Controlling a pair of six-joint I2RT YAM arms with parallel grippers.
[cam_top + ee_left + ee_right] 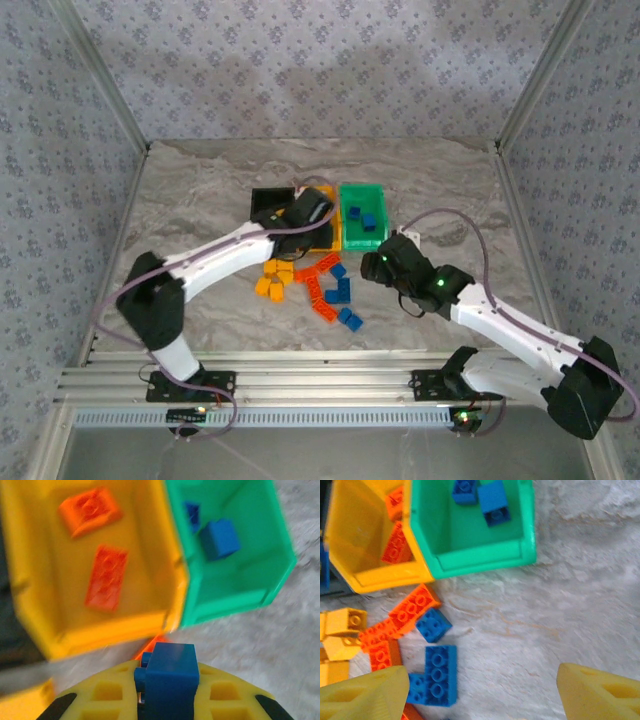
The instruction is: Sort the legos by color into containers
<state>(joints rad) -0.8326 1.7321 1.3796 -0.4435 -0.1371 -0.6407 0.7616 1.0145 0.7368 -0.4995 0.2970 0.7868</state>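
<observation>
Blue legos already lie inside the green bin, so my left gripper should next move outward past the near side of the green bin (362,216), over its open inside, and release the blue lego.
My left gripper (167,700) is shut on a blue lego (172,665), held above the table just short of the near walls of the orange-yellow bin (30,580) and the green bin (235,597). Two red-orange legos (106,577) lie in the orange-yellow bin and two blue legos (219,539) in the green one. In the top view the left gripper (308,213) covers much of the orange-yellow bin (328,238), between the black bin (266,203) and the green bin (362,216). My right gripper (485,700) hangs open over bare table beside loose blue legos (440,675).
Loose yellow-orange, red-orange and blue legos (310,282) lie in a pile in front of the bins, between the two arms. The right gripper (385,262) sits just right of that pile. Patterned walls enclose the table on three sides.
</observation>
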